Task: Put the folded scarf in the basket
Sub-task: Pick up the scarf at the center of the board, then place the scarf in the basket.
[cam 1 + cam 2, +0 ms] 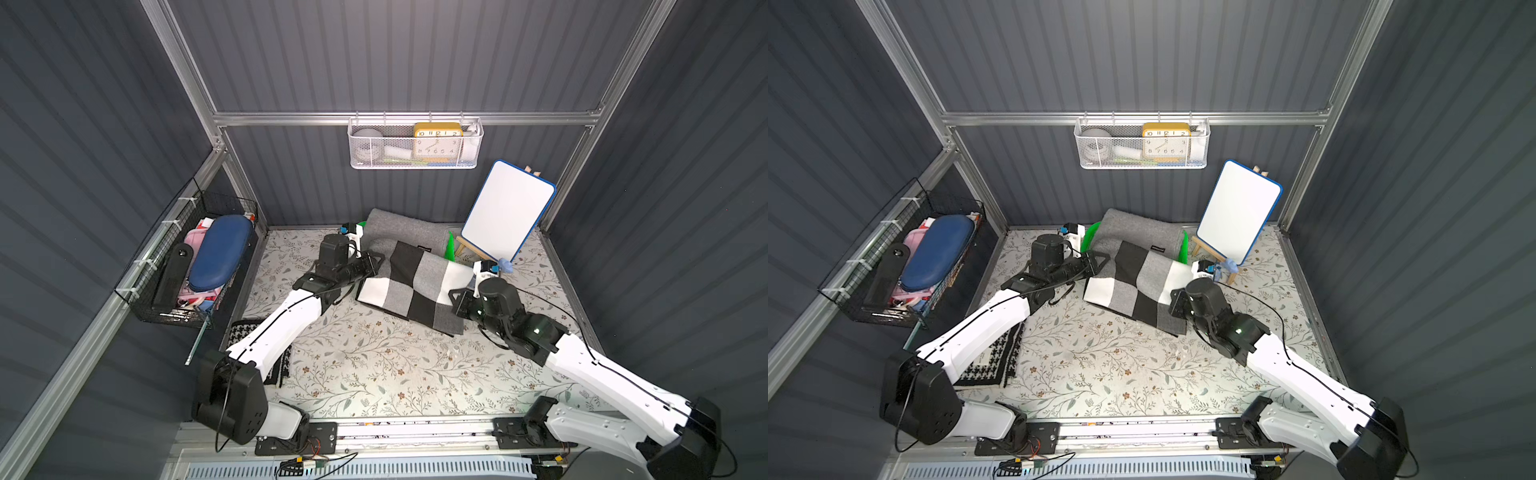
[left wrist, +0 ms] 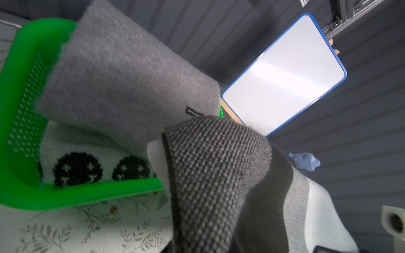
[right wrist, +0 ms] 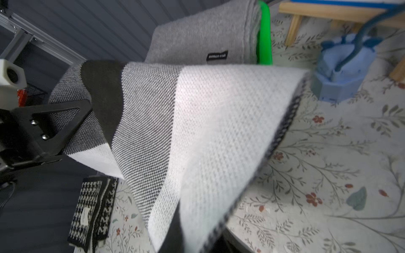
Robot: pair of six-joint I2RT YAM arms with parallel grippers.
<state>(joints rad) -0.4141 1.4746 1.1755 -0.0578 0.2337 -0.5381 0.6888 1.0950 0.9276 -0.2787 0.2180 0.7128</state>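
Observation:
My left gripper should next carry the checked end outward until it is over the grey folded scarf in the basket [image 1: 406, 229] [image 2: 126, 80], and then let go of the cloth there.
A folded scarf [image 1: 415, 286] [image 1: 1138, 286], checked in black, grey and white, hangs lifted above the table between my two grippers. My left gripper [image 1: 376, 264] [image 1: 1100, 262] is shut on its left end, and its black finger [image 3: 54, 124] shows pressed against the cloth. My right gripper [image 1: 455, 297] [image 1: 1173, 297] is shut on its right end. The scarf [image 2: 219, 175] [image 3: 197, 131] covers both sets of jaws in the wrist views. Just behind it stands the green basket [image 1: 1088, 239] [image 2: 22, 65] [image 3: 264, 32], holding a grey folded scarf [image 1: 403, 226] over a white cloth with black faces [image 2: 76, 168].
A whiteboard on a wooden easel [image 1: 507, 210] stands at the back right, with a small blue object [image 1: 505, 264] at its foot. A houndstooth scarf [image 1: 992, 357] lies under my left arm. A black wire basket [image 1: 195, 266] hangs left, a white mesh basket [image 1: 415, 143] on the back wall.

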